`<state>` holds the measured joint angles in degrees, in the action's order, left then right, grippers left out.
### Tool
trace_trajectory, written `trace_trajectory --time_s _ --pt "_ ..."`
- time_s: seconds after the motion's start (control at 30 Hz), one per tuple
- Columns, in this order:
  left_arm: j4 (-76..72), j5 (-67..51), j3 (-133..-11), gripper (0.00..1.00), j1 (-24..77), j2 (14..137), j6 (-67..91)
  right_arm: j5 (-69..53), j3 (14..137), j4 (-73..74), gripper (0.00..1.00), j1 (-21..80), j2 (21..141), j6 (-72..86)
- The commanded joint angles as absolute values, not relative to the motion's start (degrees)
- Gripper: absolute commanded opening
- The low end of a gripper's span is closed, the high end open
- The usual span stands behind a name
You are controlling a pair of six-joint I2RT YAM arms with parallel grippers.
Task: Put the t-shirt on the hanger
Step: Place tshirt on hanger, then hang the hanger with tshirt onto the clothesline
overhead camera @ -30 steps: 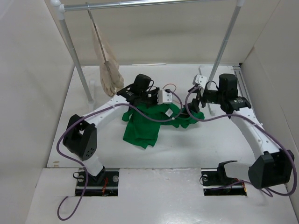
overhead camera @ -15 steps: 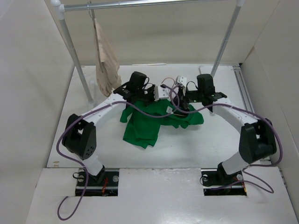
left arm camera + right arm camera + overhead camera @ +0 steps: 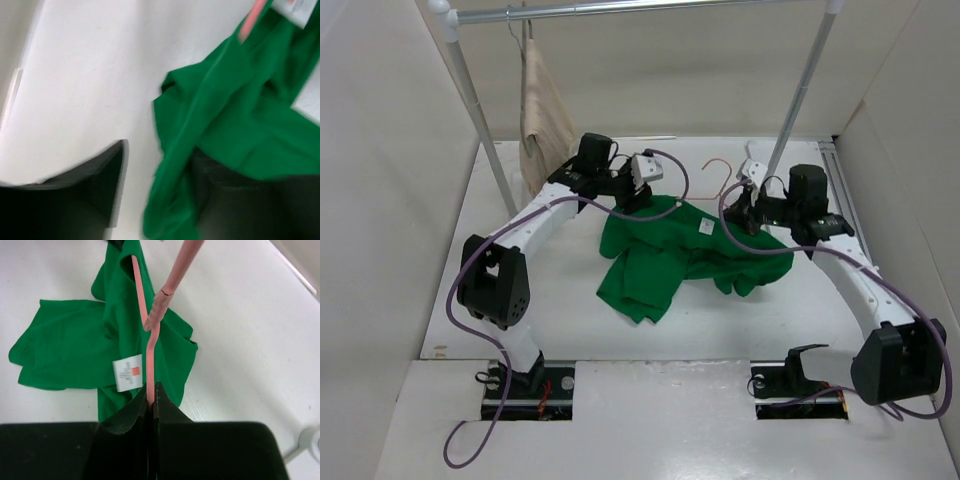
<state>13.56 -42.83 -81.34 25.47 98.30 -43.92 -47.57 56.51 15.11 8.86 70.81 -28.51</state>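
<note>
The hanger arm already runs inside the t-shirt (image 3: 670,255). My right gripper should go up and bring the hanger's hook over the bare bar beside the nearer pole.
The bright green t-shirt (image 3: 670,255) lies crumpled mid-table, white neck label (image 3: 704,227) facing up. The pink hanger (image 3: 718,172) shows its hook behind the shirt. In the right wrist view my right gripper (image 3: 151,390) is shut on the hanger (image 3: 150,335) wire below its twisted neck, and one hanger arm runs into the t-shirt (image 3: 75,350) beside the label (image 3: 128,372). My left gripper (image 3: 636,198) hovers at the shirt's back-left edge. Its blurred view shows the jaws apart, a fold of t-shirt (image 3: 235,115) against the right finger and a bit of hanger (image 3: 250,22) at the top.
A beige garment (image 3: 542,110) hangs from the rail (image 3: 650,8) at the back left. The rack's poles stand at left (image 3: 480,110) and right (image 3: 800,90), the right one close behind my right arm. White walls enclose the table.
My right gripper has shut on the hanger and pulled right, dragging the shirt with it. My left gripper has opened and drawn back left. The beige garment has swung back.
</note>
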Motion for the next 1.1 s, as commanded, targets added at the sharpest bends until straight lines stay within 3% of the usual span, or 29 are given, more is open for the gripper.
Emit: trace_trajectory --time_s 0.0,0.03,0.07,0.1,0.33,0.57,1.07 --pt "14.6 -41.9 -87.1 0.67 22.6 98.7 -39.7 -43.9 64.2 22.6 0.00 7.6 68.3 -29.6" --pt "14.6 -42.4 -87.1 0.67 22.6 98.7 -39.7 -42.6 64.2 24.1 0.00 7.6 68.3 -29.6" --pt "15.1 -43.1 -89.3 0.90 22.6 98.7 -39.7 -41.1 66.0 25.7 0.00 6.6 68.3 -29.6" --pt "15.8 -43.1 -90.6 1.00 22.6 98.7 -39.0 -39.5 70.4 27.6 0.00 6.0 68.3 -29.6" --pt "13.9 -40.8 -100.6 1.00 22.6 98.7 -27.3 -26.6 101.3 43.3 0.00 -0.3 76.2 -29.6" --pt "13.9 -40.3 -94.9 1.00 22.6 95.2 -27.3 -15.9 129.2 46.0 0.00 -0.9 88.8 -25.9" --pt "12.2 -39.7 -88.2 1.00 23.6 90.9 -27.9 -9.0 137.7 24.2 0.00 -1.4 103.3 -13.3"
